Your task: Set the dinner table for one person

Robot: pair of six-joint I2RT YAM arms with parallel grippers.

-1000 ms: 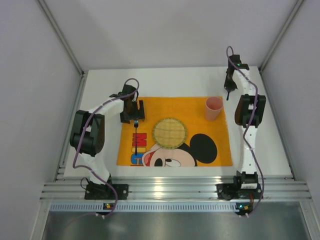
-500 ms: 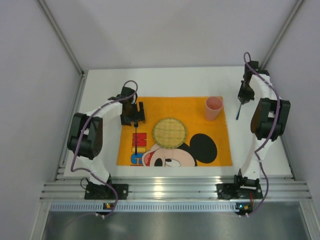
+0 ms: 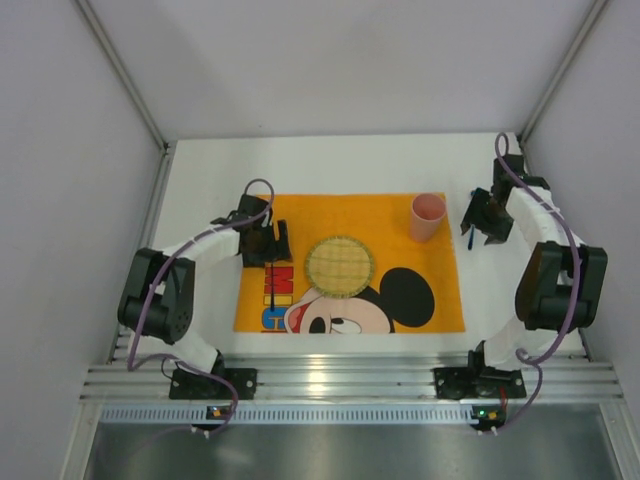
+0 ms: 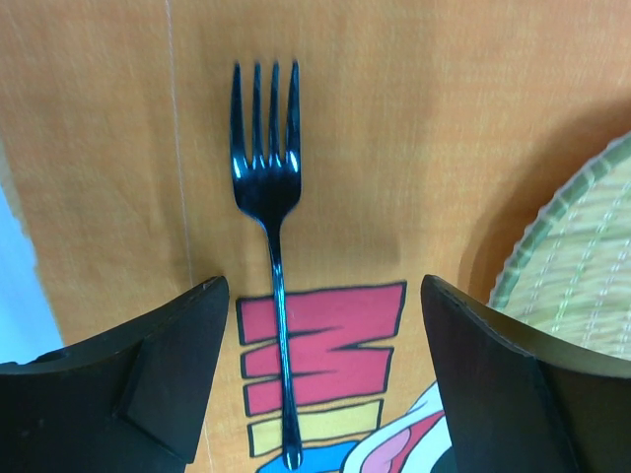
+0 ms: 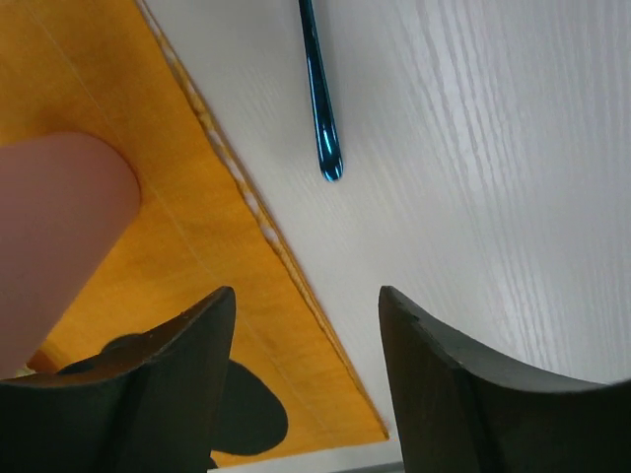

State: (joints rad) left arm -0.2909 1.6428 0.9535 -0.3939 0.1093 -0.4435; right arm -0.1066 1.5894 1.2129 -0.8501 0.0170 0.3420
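Note:
My right gripper moves outward along the blue utensil's handle next, then goes down onto its farther part.
On the white dinner table lies the orange placemat with a round woven plate at its middle and a pink cup at its far right. A dark fork lies along the mat's left side, and in the left wrist view the fork points tines away. My left gripper hovers open over its handle. A thin blue utensil handle rests on the bare table just right of the mat. My right gripper stands open and empty in front of it, the cup at its left.
A silver aluminium rail runs along the near edge by the arm bases. Grey walls close in the table on the left, right and back. The mat's right edge passes between the right fingers.
The right arm swung right and toward the near side, past the cup, and its jaws opened, leaving the blue utensil on the table. The left arm drew back slightly over the fork.

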